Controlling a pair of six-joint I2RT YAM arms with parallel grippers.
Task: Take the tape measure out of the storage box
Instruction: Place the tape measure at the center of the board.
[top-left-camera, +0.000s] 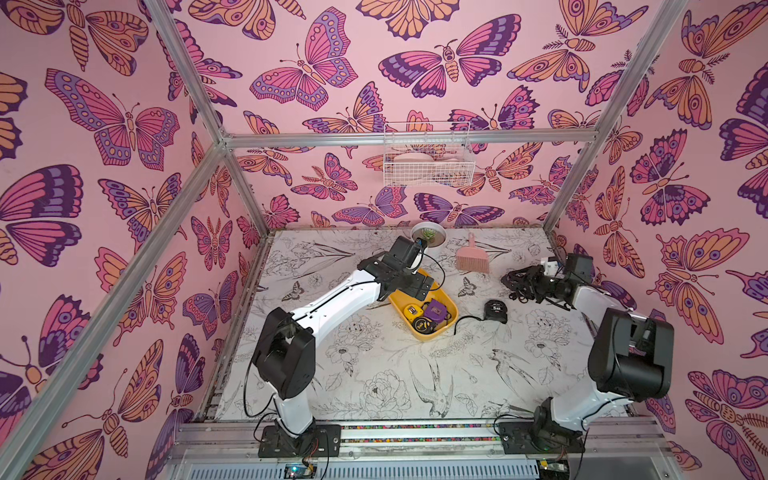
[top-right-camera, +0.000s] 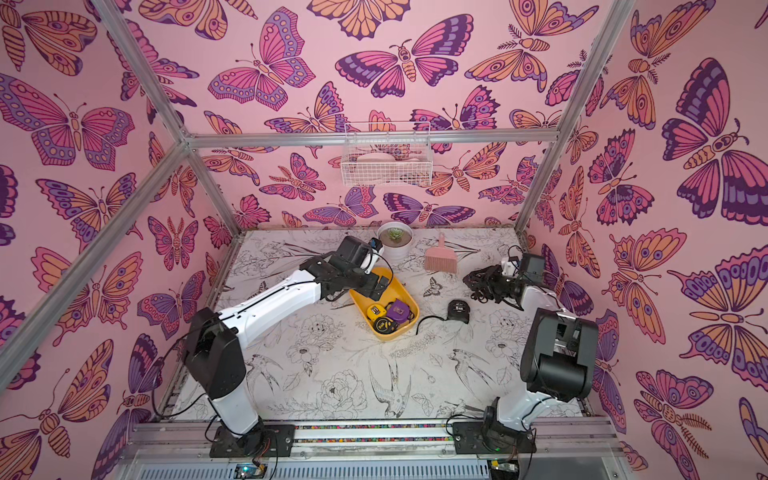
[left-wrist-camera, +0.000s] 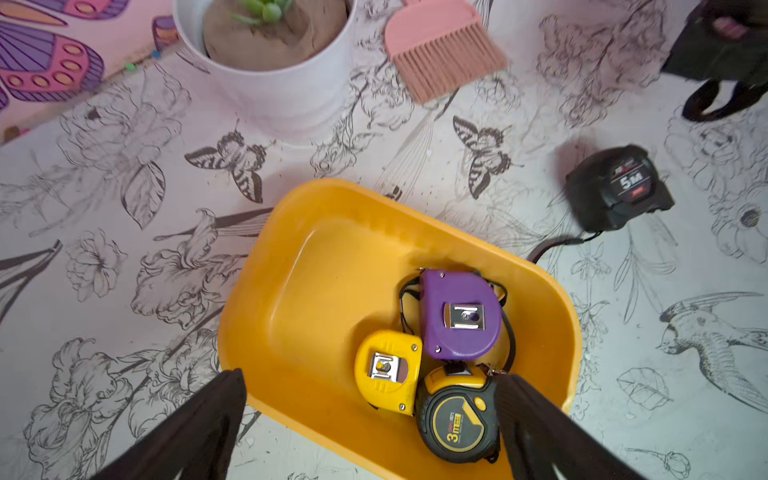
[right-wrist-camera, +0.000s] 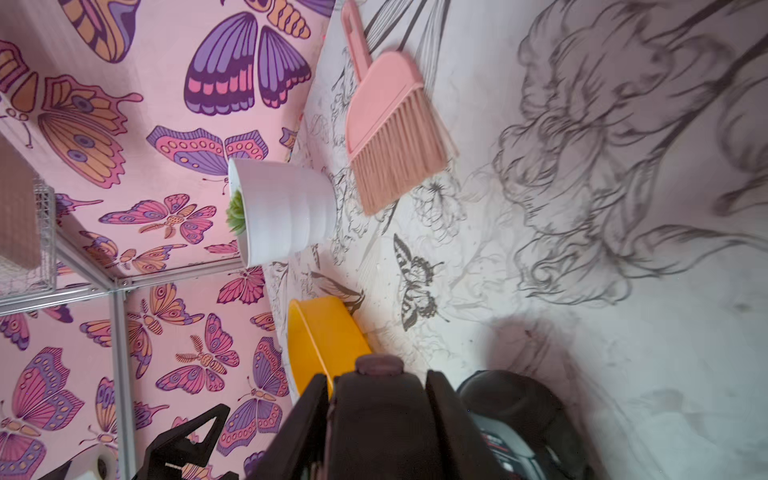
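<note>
The right gripper should next lower the dark blocky object onto the clear tabletop below, on the side away from the black tape measure (top-left-camera: 496, 311), and let go of it.
The mustard-yellow storage box (top-left-camera: 400, 302) (top-right-camera: 405, 291) (left-wrist-camera: 332, 270) sits mid-table. Three tape measures lie in its near end: a purple one (left-wrist-camera: 459, 316), a small yellow one (left-wrist-camera: 388, 370) and a black-and-yellow one (left-wrist-camera: 455, 419). My left gripper (left-wrist-camera: 370, 376) (top-left-camera: 419, 286) hangs open just above the box, holding nothing; one finger is beside the black-and-yellow tape measure and the other is outside the rim. A black tape measure (top-left-camera: 496, 311) (left-wrist-camera: 619, 187) lies on the table right of the box. Beyond it, my right gripper (right-wrist-camera: 378, 376) (top-left-camera: 519, 282) is shut on a dark blocky object (right-wrist-camera: 378, 415).
A white pot with a succulent (top-left-camera: 428, 237) stands at the back edge, close behind the left wrist. A pink hand brush (top-left-camera: 471, 257) lies beside it. A white wire basket (top-left-camera: 428, 162) hangs on the back wall. Aluminium frame posts flank the table.
</note>
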